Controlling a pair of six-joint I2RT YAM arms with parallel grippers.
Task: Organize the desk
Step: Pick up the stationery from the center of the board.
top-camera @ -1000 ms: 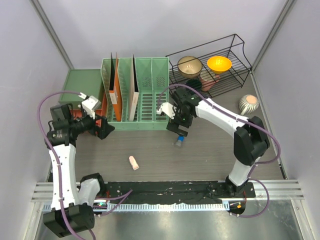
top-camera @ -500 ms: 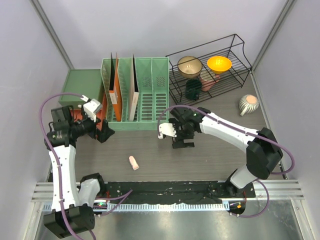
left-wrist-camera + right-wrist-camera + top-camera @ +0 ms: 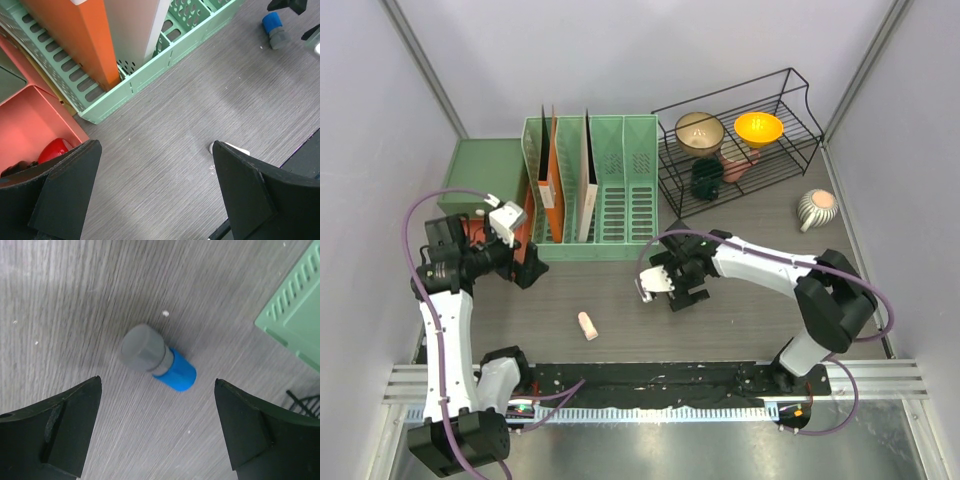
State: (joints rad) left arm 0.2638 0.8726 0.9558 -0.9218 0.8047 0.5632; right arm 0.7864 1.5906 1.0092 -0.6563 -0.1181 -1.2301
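Observation:
My right gripper moves down toward the desk around the cylinder's middle where grey meets blue (image 3: 163, 362) next, since its wide-open fingers still stand clear of it.
The desk (image 3: 750, 315) is a dark wood-grain top. A small cylinder, grey at one end and blue at the other (image 3: 157, 359), lies on its side on it, just ahead of my right gripper (image 3: 157, 382). That gripper is open, its fingers standing wide to either side and touching nothing. In the top view my right gripper (image 3: 685, 292) covers the cylinder. My left gripper (image 3: 525, 263) hangs open over bare desk by the front left corner of the green file rack (image 3: 610, 200). A small pale pink piece (image 3: 587, 325) lies near the front.
The file rack holds orange and white folders. Left of it are a green box (image 3: 485, 170) and a pink tray (image 3: 30, 125) with something red in it. A black wire rack (image 3: 740, 140) with bowls stands at the back right. A striped vase (image 3: 817, 207) sits beside it.
My right gripper has come away from the file rack's front toward the near side and dropped low over the cylinder. My left gripper has drawn slightly toward the near side and opened a little further.

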